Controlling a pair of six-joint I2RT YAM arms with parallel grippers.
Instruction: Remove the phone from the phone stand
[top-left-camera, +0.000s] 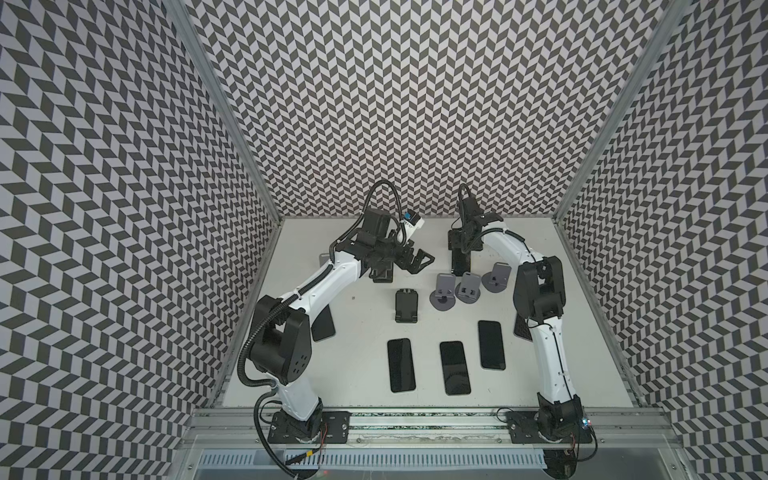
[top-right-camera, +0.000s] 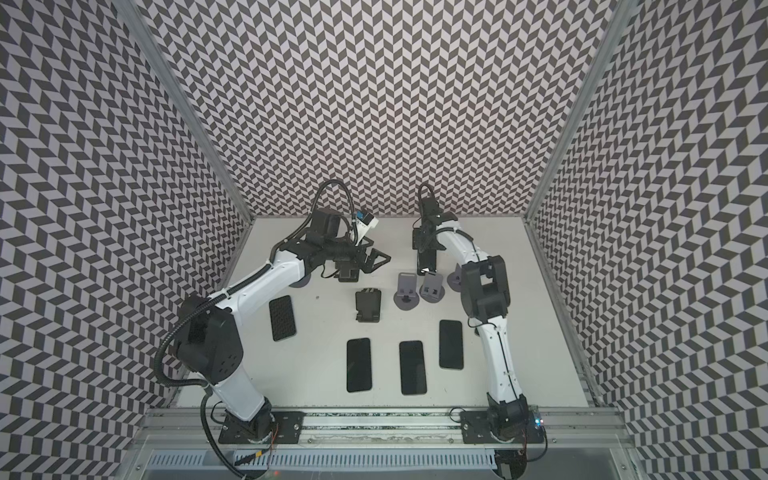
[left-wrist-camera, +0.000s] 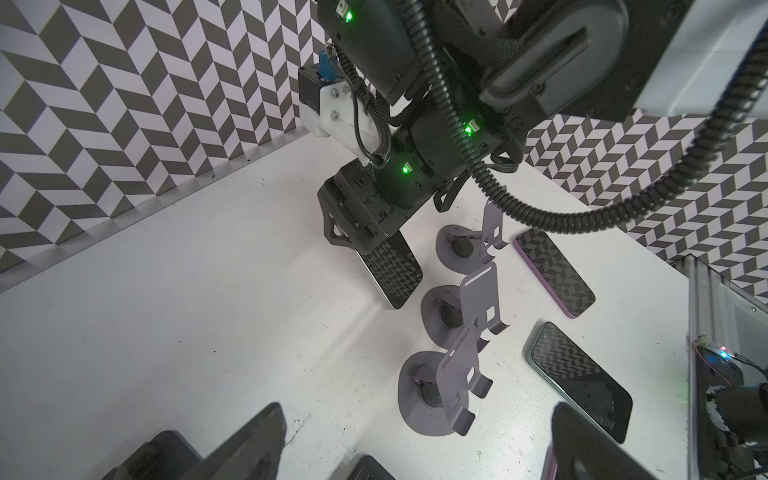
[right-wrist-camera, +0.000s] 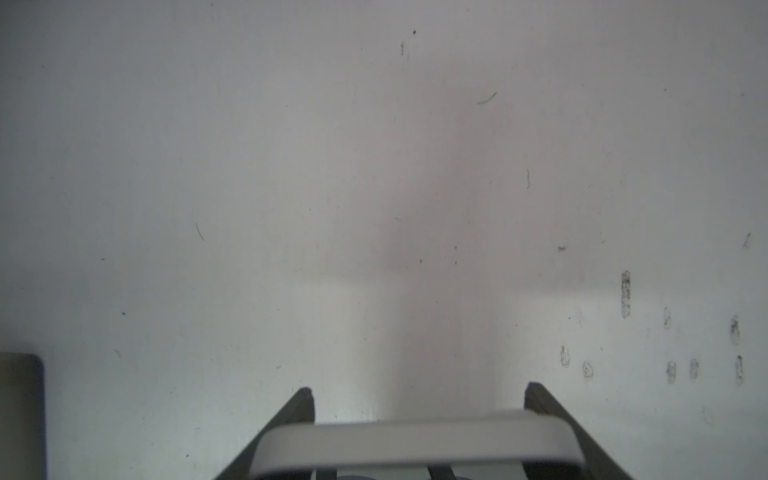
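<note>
My right gripper lowers and releases the dark phone on the bare tabletop beyond the grey stands next, since that clear spot lies below the fingertips.
My right gripper (top-left-camera: 461, 249) is shut on a dark phone (top-left-camera: 460, 266) with a pale rim, gripping its upper end. The phone hangs lengthwise just behind a row of three grey phone stands (top-left-camera: 469, 286), apart from them, and all three stands (left-wrist-camera: 461, 307) are empty. The left wrist view shows the phone (left-wrist-camera: 392, 270) tilted low over the table under the right gripper (left-wrist-camera: 361, 226). In the right wrist view its pale edge (right-wrist-camera: 415, 440) spans the space between both fingers (right-wrist-camera: 305, 405). My left gripper (top-left-camera: 417, 262) hovers open and empty left of the stands; its gripper (left-wrist-camera: 415, 419) frames the nearest grey stand.
A black folding stand (top-left-camera: 406, 305) sits mid-table, and another (top-left-camera: 382, 275) lies under the left gripper. Three phones (top-left-camera: 401, 365) (top-left-camera: 455, 368) (top-left-camera: 491, 345) lie flat at the front. A plain dark phone, mirroring the patterned wall (top-right-camera: 282, 318), lies by the left arm. The patterned walls (top-left-camera: 415, 124) close in three sides.
</note>
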